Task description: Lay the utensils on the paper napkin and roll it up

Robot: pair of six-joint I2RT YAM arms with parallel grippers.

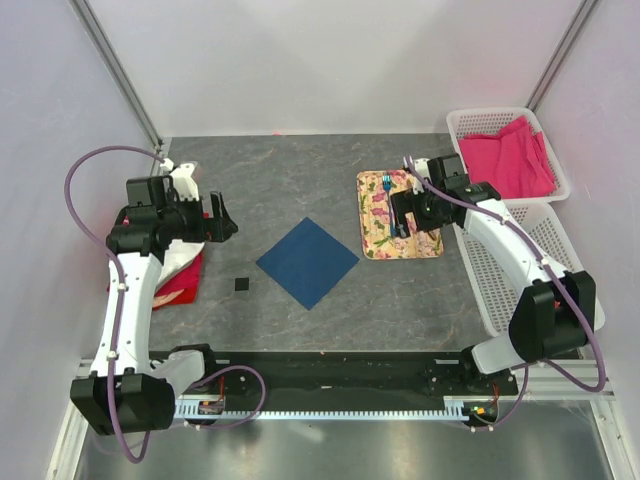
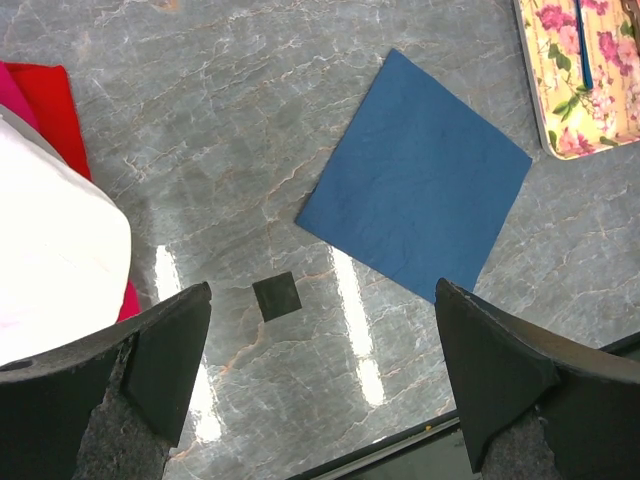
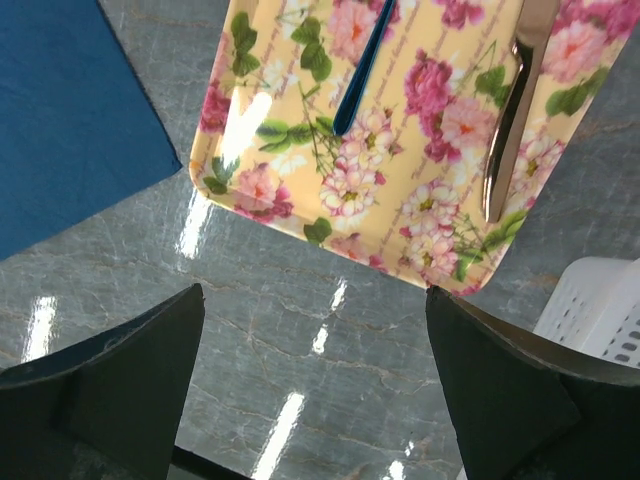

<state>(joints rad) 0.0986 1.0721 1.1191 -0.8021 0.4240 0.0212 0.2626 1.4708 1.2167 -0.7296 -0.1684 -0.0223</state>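
The right gripper moves down and toward the right in the wrist view to the bronze-coloured utensil's handle point(image 3: 511, 100) below next. It grips the handle clear of the blue one.
A dark blue paper napkin point(image 1: 307, 262) lies flat on the table's middle, turned like a diamond; it also shows in the left wrist view point(image 2: 415, 180) and the right wrist view point(image 3: 70, 110). A thin bright-blue utensil point(image 1: 386, 186) lies on a floral tray point(image 1: 415, 245), seen too in the right wrist view point(image 3: 360, 70). A shiny bronze-coloured utensil point(image 3: 515, 110) lies beside it on the tray point(image 3: 400, 180). My right gripper point(image 1: 403, 215) hovers open and empty over the tray's near edge point(image 3: 315, 390). My left gripper point(image 1: 224, 220) point(image 2: 320, 390) is open and empty, left of the napkin.
A small black square point(image 1: 241, 284) lies left of the napkin point(image 2: 276, 296). A red cloth point(image 1: 182, 282) with something white on it lies under the left arm. Two white baskets point(image 1: 575, 250) stand at the right; the far one holds a pink cloth point(image 1: 515, 155).
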